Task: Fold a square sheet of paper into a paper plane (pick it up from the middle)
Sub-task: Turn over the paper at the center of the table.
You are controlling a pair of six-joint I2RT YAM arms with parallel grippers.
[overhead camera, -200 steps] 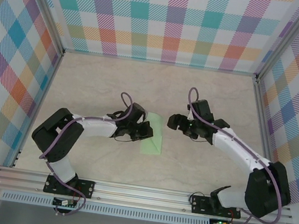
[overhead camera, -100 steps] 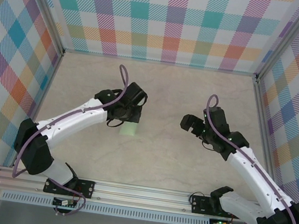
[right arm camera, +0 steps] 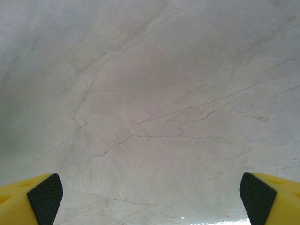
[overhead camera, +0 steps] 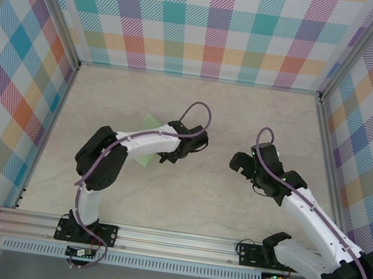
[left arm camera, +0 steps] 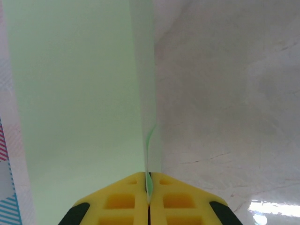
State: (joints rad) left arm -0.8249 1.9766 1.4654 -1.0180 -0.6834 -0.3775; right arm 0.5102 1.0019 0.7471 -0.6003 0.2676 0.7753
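Note:
The folded edge in my left gripper comes over the clear, bare tabletop beside it toward my right gripper next. Then the paper is released.
The pale mint-green sheet of paper [left arm camera: 79, 93] is folded, and one folded edge runs straight out from my left gripper [left arm camera: 149, 176], which is shut on it. From above, bits of the paper [overhead camera: 143, 160] stick out on both sides of the left forearm, with the left gripper [overhead camera: 165, 155] just right of them, left of the table's middle. My right gripper [overhead camera: 240, 163] hangs open over bare table, well to the right of the paper. Its black fingertips [right arm camera: 44, 199] stand far apart, and the right gripper [right arm camera: 151, 201] has nothing in it.
The marbled beige table top [overhead camera: 184, 202] is walled in by plaid panels [overhead camera: 211, 24] at the back and on both sides. An aluminium rail [overhead camera: 178, 242] carrying the arm bases runs along the near edge.
The left arm has lifted the folded paper and swung it left and back from the table's middle. The right gripper has opened wide and drawn back to the right, away from the paper.

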